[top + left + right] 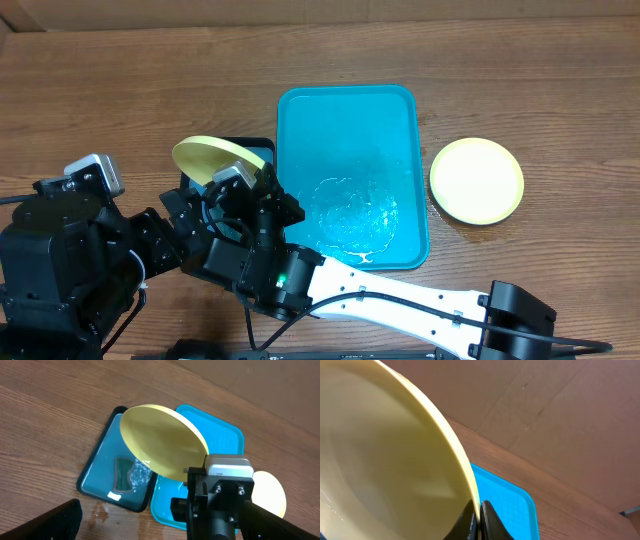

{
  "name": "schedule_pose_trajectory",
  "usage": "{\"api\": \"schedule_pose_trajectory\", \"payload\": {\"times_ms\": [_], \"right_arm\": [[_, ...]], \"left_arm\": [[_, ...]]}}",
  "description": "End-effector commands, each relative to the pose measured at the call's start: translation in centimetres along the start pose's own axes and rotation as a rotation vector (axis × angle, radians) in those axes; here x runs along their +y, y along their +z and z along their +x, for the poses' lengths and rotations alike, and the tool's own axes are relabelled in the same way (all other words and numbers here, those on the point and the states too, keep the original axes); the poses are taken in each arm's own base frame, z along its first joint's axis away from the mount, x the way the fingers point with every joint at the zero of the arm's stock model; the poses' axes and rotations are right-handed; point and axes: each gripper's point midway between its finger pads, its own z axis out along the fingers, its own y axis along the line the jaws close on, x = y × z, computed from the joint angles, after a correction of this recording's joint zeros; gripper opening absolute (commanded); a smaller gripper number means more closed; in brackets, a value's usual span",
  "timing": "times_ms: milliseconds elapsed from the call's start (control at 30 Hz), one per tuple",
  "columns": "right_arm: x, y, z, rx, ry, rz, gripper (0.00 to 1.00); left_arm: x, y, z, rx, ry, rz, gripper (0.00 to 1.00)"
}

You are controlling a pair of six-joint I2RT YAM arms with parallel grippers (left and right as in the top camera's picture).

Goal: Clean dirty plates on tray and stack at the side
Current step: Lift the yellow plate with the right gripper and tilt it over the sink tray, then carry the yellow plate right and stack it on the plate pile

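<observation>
Next, my right gripper crosses the turquoise tray (350, 120), turns its plate level and lowers to release it onto the second yellow-green plate (477, 181), since that starts the stack.
My right gripper (479, 510) is shut on the rim of a yellow-green plate (215, 158) and holds it tilted in the air above the small tray. The plate fills the right wrist view (385, 460) and shows in the left wrist view (162, 442). The turquoise tray (350, 120) lies in the middle with a film of water and no plate on it. A second yellow-green plate (477, 180) lies on the table right of the tray. My left gripper (155, 522) is open and empty, high at the front left. The blue-rimmed plate is out of view.
A small black-rimmed blue tray (97, 472) with a dark sponge (124, 474) and some foam sits against the turquoise tray's left side. Water spots mark the wood (102, 510) in front of it. The right arm (400, 300) crosses the front of the table.
</observation>
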Motion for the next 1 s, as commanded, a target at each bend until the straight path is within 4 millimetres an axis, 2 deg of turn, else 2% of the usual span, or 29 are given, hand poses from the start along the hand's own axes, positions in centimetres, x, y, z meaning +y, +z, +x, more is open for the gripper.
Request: {"api": "schedule_pose_trajectory", "payload": {"times_ms": [0, 100, 167, 233, 333, 400, 467, 500, 533, 633, 700, 733, 767, 833, 900, 967], "right_arm": [[-1.5, -0.5, -1.3, -0.024, 0.046, 0.027, 0.04], [-1.2, -0.2, -1.2, -0.014, 0.06, 0.002, 0.04], [-0.1, 0.6, -0.5, 0.029, 0.069, -0.083, 0.04], [0.7, 2.6, 1.3, 0.137, 0.141, -0.192, 0.04], [0.6, 5.7, 4.5, 0.351, 0.312, -0.323, 0.04], [1.1, 7.1, 5.8, 0.49, 0.411, -0.499, 0.04], [1.0, 7.5, 5.7, 0.604, 0.531, -0.743, 0.04], [0.2, 7.6, 5.3, 0.642, 0.6, -0.847, 0.04], [-0.8, 7.8, 4.9, 0.66, 0.657, -0.924, 0.04], [-6.5, 9.0, 3.6, 0.668, 0.842, -1.082, 0.04], [-11.1, 10.5, 4.1, 0.66, 0.939, -1.051, 0.04], [-13.9, 11.4, 5.1, 0.666, 0.988, -0.987, 0.04], [-15.9, 12.0, 6.2, 0.679, 1.024, -0.921, 0.04], [-20.7, 13.3, 9.9, 0.742, 1.093, -0.718, 0.04], [-24.5, 13.7, 14.7, 0.843, 1.122, -0.484, 0.04], [-27.7, 13.0, 19.8, 0.969, 1.114, -0.257, 0.04]], "left_arm": [[-0.2, -0.3, -0.3, -0.011, 0.023, 0.008, 1.0], [-0.2, -0.3, -0.3, -0.011, 0.023, 0.008, 1.0], [-0.2, -0.3, -0.3, -0.011, 0.023, 0.008, 1.0], [-0.2, -0.3, -0.3, -0.011, 0.023, 0.008, 1.0], [-0.2, -0.3, -0.3, -0.011, 0.023, 0.008, 1.0], [-0.2, -0.3, -0.3, -0.011, 0.023, 0.008, 1.0], [-0.2, -0.3, -0.3, -0.011, 0.023, 0.008, 1.0], [-0.2, -0.3, -0.3, -0.011, 0.023, 0.008, 1.0], [-0.2, -0.3, -0.3, -0.011, 0.023, 0.008, 1.0], [-0.2, -0.3, -0.3, -0.011, 0.023, 0.008, 1.0], [-0.2, -0.3, -0.3, -0.011, 0.023, 0.008, 1.0], [-0.2, -0.3, -0.3, -0.011, 0.023, 0.008, 1.0], [-0.2, -0.3, -0.3, -0.011, 0.023, 0.008, 1.0], [-0.2, -0.3, -0.3, -0.011, 0.023, 0.008, 1.0], [-0.2, -0.3, -0.3, -0.011, 0.023, 0.008, 1.0], [-0.2, -0.3, -0.3, -0.011, 0.023, 0.008, 1.0]]}}
